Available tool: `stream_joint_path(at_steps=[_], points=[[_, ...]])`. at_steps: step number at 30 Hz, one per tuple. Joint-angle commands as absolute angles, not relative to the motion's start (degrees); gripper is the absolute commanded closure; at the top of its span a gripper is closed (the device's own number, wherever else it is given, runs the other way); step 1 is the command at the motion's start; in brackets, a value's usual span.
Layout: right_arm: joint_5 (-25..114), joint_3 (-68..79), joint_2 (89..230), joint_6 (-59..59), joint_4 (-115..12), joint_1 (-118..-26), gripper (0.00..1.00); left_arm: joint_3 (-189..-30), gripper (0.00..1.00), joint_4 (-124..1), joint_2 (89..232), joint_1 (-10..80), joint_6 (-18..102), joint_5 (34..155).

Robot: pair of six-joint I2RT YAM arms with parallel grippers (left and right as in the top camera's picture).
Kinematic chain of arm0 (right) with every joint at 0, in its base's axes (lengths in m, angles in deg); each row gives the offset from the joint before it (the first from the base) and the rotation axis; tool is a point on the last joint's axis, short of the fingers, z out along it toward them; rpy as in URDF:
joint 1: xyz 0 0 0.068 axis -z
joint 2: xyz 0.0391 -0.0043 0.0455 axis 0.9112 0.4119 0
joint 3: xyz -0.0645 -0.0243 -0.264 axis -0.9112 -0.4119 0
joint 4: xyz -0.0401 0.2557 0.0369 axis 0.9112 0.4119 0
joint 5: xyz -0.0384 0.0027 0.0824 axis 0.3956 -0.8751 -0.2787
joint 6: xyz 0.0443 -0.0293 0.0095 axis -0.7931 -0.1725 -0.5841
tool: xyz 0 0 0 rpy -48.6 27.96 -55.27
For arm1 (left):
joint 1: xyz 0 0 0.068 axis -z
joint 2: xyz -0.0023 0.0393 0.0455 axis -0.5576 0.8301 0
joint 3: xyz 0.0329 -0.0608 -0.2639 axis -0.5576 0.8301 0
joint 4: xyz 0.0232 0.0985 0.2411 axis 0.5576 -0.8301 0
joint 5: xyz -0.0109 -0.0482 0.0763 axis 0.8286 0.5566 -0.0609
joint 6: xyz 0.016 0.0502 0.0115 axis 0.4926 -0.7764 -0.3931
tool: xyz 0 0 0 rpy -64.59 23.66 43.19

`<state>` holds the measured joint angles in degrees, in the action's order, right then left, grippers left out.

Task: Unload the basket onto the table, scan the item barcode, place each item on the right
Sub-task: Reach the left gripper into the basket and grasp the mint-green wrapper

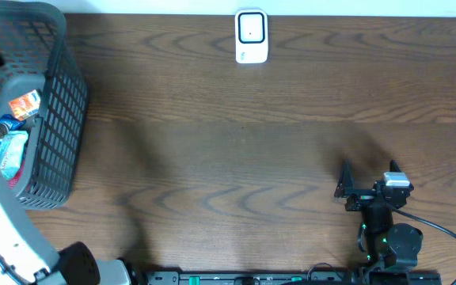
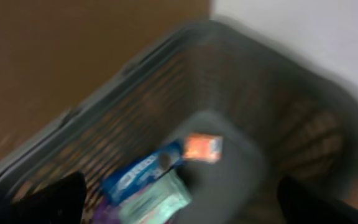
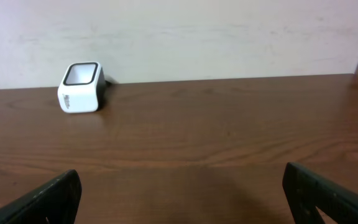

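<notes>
My left gripper is going to move down into the basket [image 1: 58, 95] next, over the pale teal packet [image 1: 10, 150], and close on it, because the packet lies uncovered beside the blue one.
A white barcode scanner [image 1: 251, 36] with a pale window in a dark frame stands at the table's far edge, and also shows in the right wrist view [image 3: 80, 87]. The items lie in a grey mesh basket [image 1: 58, 95] at the left: an orange packet [image 1: 24, 104], a blue packet [image 1: 5, 125] and a pale teal packet [image 1: 10, 150]. My left gripper [image 2: 179, 199] hovers open above the basket [image 2: 260, 93], over the blue packet [image 2: 138, 175], with the orange packet [image 2: 202, 148] beyond; this view is blurred. My right gripper [image 1: 368, 176] stands open and empty over bare table at the near right.
The brown wooden table [image 1: 236, 158] stretches between basket and right arm. A pale wall [image 3: 197, 31] rises behind the scanner. The left arm's white link [image 1: 2, 229] runs along the basket's near side. A black cable [image 1: 442, 233] trails from the right arm.
</notes>
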<state>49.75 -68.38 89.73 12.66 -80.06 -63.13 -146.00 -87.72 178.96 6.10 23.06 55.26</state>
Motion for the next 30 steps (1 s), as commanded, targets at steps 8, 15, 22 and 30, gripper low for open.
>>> stream_joint_path(at_steps=[8, 15, 22, 30], points=[[49.7, -68.5, 89.4, 12.1, -79.9, -63.5, 0.01, -133.8, 0.02, -88.1, 180.2, 1.4, 18.8, 51.5], [49.6, -68.5, 89.4, 12.1, -79.9, -63.5, 0.01, -120.7, 0.02, -85.2, 182.2, 1.4, 16.1, 50.6], [49.6, -68.5, 89.4, 12.1, -79.9, -63.5, 0.01, -114.1, 0.02, -80.6, 184.1, 1.4, 16.0, 46.4], [49.7, -68.5, 89.4, 12.1, -79.9, -63.5, 0.01, -114.0, 0.02, -80.1, 189.4, 1.4, 11.8, 51.1]])
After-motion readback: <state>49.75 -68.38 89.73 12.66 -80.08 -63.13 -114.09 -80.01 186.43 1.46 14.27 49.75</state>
